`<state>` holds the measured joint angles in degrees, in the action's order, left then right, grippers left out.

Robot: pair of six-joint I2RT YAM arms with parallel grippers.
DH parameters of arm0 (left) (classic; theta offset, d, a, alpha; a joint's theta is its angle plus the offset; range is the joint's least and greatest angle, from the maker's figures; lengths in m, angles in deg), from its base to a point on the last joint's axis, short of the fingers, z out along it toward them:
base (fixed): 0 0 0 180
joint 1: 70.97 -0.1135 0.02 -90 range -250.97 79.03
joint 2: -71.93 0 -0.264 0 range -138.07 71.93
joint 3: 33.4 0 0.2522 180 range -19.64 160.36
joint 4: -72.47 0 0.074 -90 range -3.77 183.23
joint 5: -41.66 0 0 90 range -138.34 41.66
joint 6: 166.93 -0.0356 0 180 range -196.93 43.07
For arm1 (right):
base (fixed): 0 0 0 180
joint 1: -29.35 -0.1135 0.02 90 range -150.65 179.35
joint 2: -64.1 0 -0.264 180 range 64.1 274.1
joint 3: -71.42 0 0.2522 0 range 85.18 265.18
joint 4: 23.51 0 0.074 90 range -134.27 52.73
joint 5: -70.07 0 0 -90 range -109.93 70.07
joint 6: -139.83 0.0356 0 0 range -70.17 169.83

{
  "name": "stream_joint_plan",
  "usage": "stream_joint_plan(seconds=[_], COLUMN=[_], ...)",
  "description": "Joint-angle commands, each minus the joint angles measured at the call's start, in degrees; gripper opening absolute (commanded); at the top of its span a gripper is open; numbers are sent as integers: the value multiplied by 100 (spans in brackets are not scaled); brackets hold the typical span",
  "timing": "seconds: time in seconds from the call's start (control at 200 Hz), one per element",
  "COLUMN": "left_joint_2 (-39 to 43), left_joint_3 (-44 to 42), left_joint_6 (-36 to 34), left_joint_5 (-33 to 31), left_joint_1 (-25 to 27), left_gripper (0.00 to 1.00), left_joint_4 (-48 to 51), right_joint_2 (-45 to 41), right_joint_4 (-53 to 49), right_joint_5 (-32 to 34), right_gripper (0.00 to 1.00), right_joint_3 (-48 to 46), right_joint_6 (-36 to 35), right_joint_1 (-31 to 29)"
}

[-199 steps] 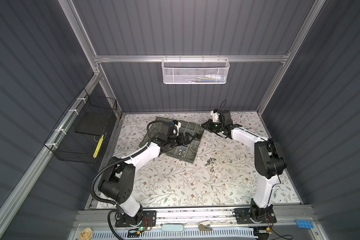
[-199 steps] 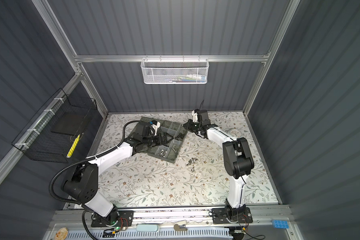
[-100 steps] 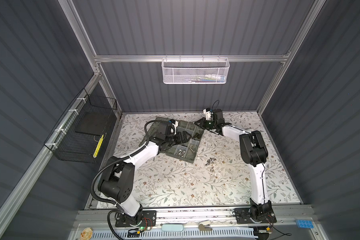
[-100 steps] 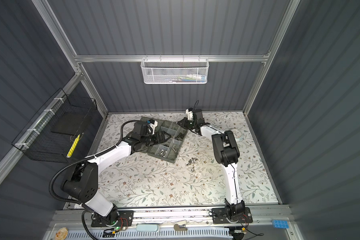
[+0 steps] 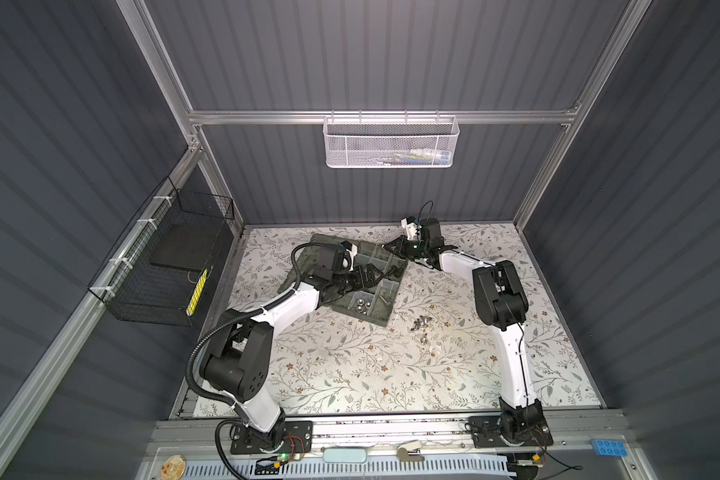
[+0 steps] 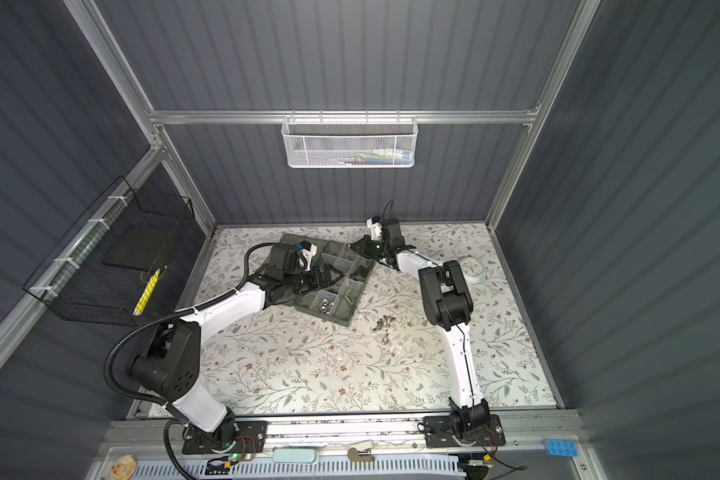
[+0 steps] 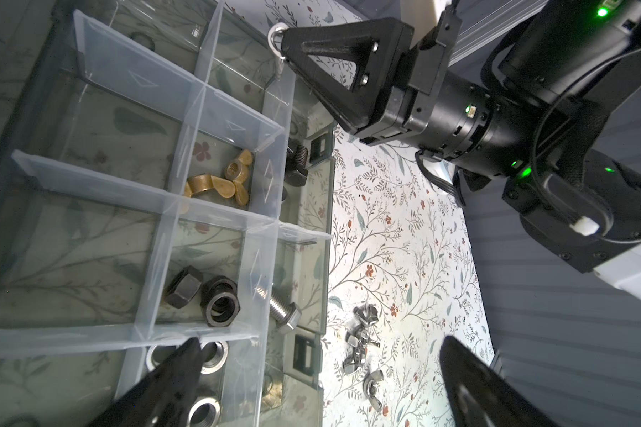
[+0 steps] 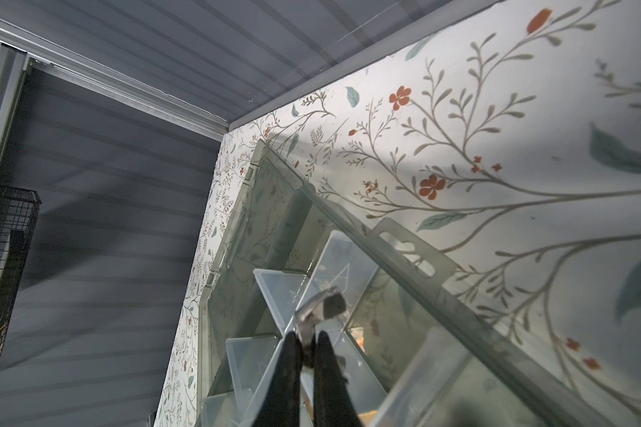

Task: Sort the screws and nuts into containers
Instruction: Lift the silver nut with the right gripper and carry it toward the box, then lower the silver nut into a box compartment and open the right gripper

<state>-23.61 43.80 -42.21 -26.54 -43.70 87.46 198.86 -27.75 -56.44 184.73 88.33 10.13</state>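
I will next lower my right gripper to the box's empty section below it, beyond the brass wing nuts, and let go of the silver wing nut there, to keep the kinds apart.
The grey-green organiser box (image 5: 385, 320) (image 6: 341, 320) lies open at the back of the table, its pale dividers forming the containers. My right gripper (image 8: 306, 334) (image 5: 385, 247) (image 6: 352, 246) is shut on a silver wing nut (image 8: 321, 308) (image 7: 276, 35) above the box's far corner. My left gripper (image 7: 321, 344) (image 5: 381, 274) hangs open and empty over the box's near side. Compartments hold brass wing nuts (image 7: 219, 181), black nuts (image 7: 204, 295), silver nuts (image 7: 208, 358), a silver screw (image 7: 282, 310) and a black screw (image 7: 298, 164). Several loose silver wing nuts (image 5: 420, 324) (image 6: 385, 324) (image 7: 363, 344) lie beside the box.
The box's flat lid (image 5: 321, 245) lies open behind it toward the left. A roll of white tape (image 6: 472, 268) sits at the table's right. A white mesh basket (image 5: 391, 141) hangs on the back wall and a black wire basket (image 5: 163, 266) on the left wall.
My right arm has swung left, carrying the shut gripper from beside the box to over its far corner. The left arm has barely moved.
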Motion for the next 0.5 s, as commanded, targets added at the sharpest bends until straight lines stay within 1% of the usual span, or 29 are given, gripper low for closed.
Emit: stream_joint_plan(seconds=[0.0, 0.055, 0.2, 0.495], left_joint_2=[-67, -78, -87, -78], left_joint_3=[64, 60, 51, 29], left_joint_6=[43, 47, 87, 94], left_joint_5=[105, 121, 165, 162], left_joint_1=[-36, -29, -30, -29], left_gripper=[100, 100, 100, 100], left_joint_4=[-62, -72, -112, -123], right_joint_2=[177, 200, 261, 330], right_joint_4=[-79, -134, -468, -605], right_joint_5=[-74, -55, 14, 90], right_gripper=[1, 3, 3, 4], right_joint_3=[144, 153, 308, 313], right_joint_6=[-75, -86, -210, -228], right_joint_1=[-58, -68, -71, -85])
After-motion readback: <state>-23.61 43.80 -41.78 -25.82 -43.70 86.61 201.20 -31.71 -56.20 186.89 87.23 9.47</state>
